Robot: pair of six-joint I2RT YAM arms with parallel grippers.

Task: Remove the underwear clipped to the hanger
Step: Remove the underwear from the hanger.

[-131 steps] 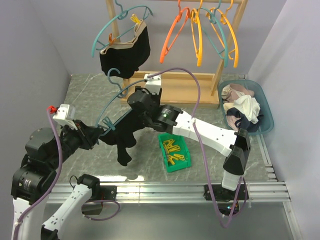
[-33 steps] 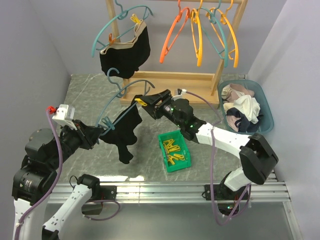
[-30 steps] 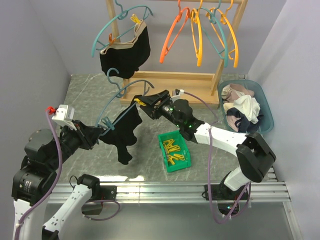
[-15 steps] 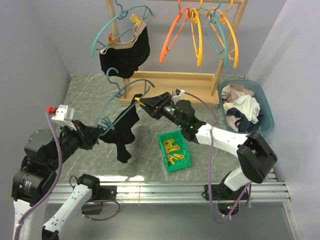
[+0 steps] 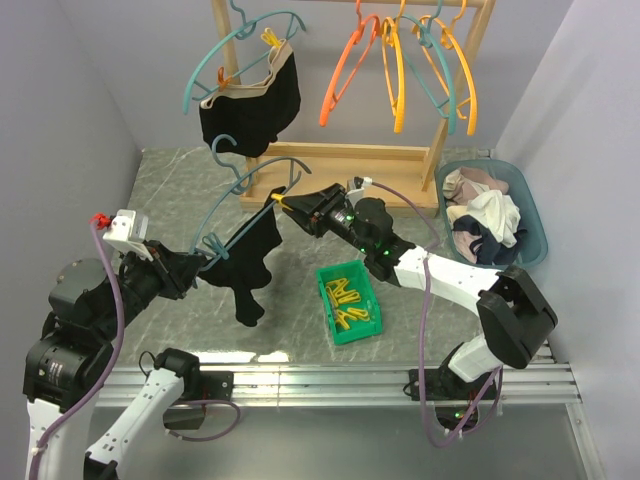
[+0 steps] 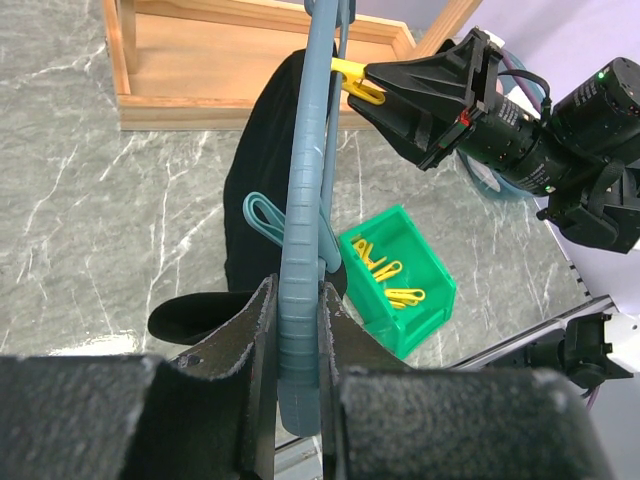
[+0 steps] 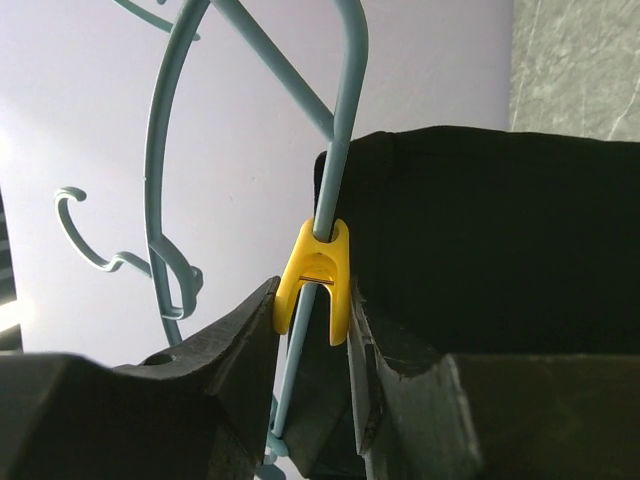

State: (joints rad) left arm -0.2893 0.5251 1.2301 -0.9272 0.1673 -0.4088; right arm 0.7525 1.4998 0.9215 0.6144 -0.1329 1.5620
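Note:
My right gripper should next pull this peg off the hanger, move back and down over the bin and let go, as the green bin (image 5: 349,302) holds other yellow pegs.
My left gripper (image 5: 190,268) is shut on the lower end of a teal hanger (image 5: 240,190), with the bar squeezed between its jaws in the left wrist view (image 6: 297,330). Black underwear (image 5: 250,265) hangs from that hanger, held by a teal peg (image 5: 218,247) low down and a yellow peg (image 5: 283,200) at the upper end. My right gripper (image 5: 296,203) has its jaws on either side of the yellow peg (image 7: 315,280), pressing its legs. The black cloth (image 7: 480,240) fills the right of that view. More black underwear (image 5: 250,110) hangs on the rack.
A wooden rack (image 5: 330,170) at the back holds another teal hanger (image 5: 215,60) and several orange, yellow and teal hangers (image 5: 400,70). A green bin (image 5: 348,300) of yellow pegs sits mid-table. A teal basket (image 5: 530,215) of clothes stands at the right.
My right gripper moved from above the cloth to the hanger's upper end, then narrowed its half-open jaws around the yellow peg. The left arm and hanger have barely moved.

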